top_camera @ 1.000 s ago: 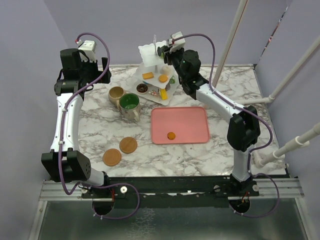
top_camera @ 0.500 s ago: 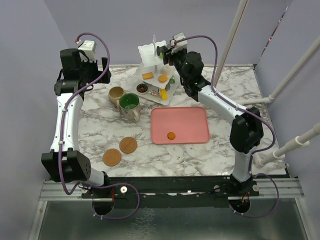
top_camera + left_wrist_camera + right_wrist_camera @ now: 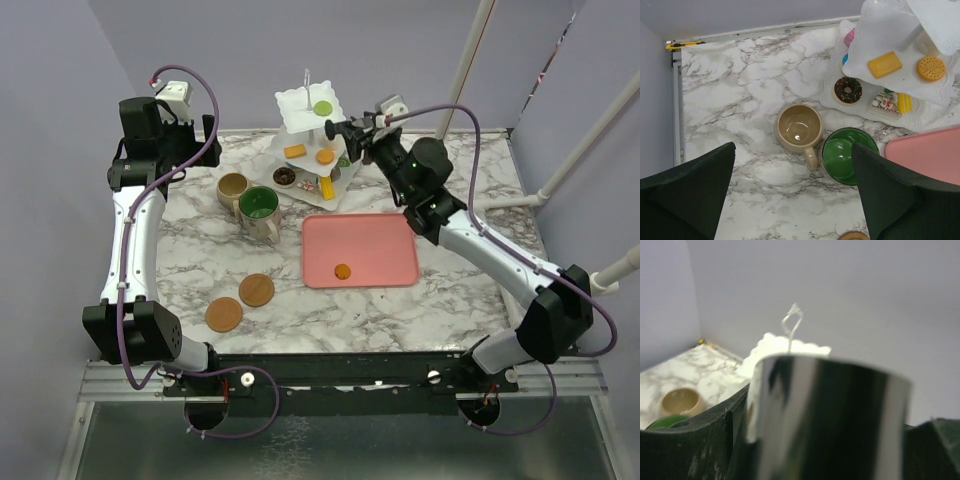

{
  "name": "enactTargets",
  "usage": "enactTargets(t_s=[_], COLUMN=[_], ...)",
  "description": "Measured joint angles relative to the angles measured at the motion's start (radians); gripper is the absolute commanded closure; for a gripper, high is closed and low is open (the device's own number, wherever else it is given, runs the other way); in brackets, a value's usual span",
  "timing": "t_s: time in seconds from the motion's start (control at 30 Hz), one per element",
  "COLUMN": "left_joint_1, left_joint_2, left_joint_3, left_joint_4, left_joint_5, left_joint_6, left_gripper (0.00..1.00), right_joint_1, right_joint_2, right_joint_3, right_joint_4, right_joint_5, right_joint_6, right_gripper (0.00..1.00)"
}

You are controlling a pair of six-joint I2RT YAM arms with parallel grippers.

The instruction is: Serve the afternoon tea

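Next I will move my right gripper back and down, tipping toward the table, to the pink tray's near part and release the tongs (image 3: 825, 405), as that part of the tray lies nearly empty.
The white three-tier stand (image 3: 296, 100) stands at the table's back; a green pastry (image 3: 322, 108) lies on its top tier. Lower tiers hold a yellow biscuit (image 3: 884, 64), an orange cookie (image 3: 931, 68) and a chocolate donut (image 3: 847, 89). The beige mug (image 3: 799, 127) and green-inside mug (image 3: 847, 152) stand side by side in front of the stand. Two wooden coasters (image 3: 257, 290) (image 3: 224, 314) lie near the front left. My right gripper (image 3: 345, 133) is part open, holding shiny tongs (image 3: 825, 405), just right of the stand. My left gripper (image 3: 795, 200) is open and empty, high above the mugs.
A pink tray (image 3: 385, 250) lies right of centre with one small orange pastry (image 3: 342, 271) on it. The stand's wire handle (image 3: 791, 325) shows just beyond the tongs. Purple walls close in the back and left; white poles stand at the right.
My right arm has drawn back to the right, away from the stand's top tier, with the tongs. The green pastry now shows on the top tier. The left arm has not moved.
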Motion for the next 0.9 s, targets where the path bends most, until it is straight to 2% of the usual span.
enactTargets(t_s=[0.2, 0.47, 0.9], left_joint_1=[0.003, 0.003, 0.003], left_joint_2=[0.0, 0.0, -0.004], left_joint_3=[-0.004, -0.036, -0.073], left_joint_4=[0.0, 0.001, 0.001], left_joint_5=[0.002, 0.024, 0.038], left_joint_6=[-0.001, -0.009, -0.009], left_gripper=[0.01, 0.01, 0.01], right_joint_1=[0.109, 0.275, 0.378], right_joint_2=[-0.162, -0.219, -0.199], right_joint_3=[-0.271, -0.533, -0.669], right_joint_4=[-0.039, -0.129, -0.122], right_joint_5=[0.006, 0.099, 0.244], right_joint_6=[0.007, 0.05, 0.134], right_gripper=[0.45, 0.46, 0.45])
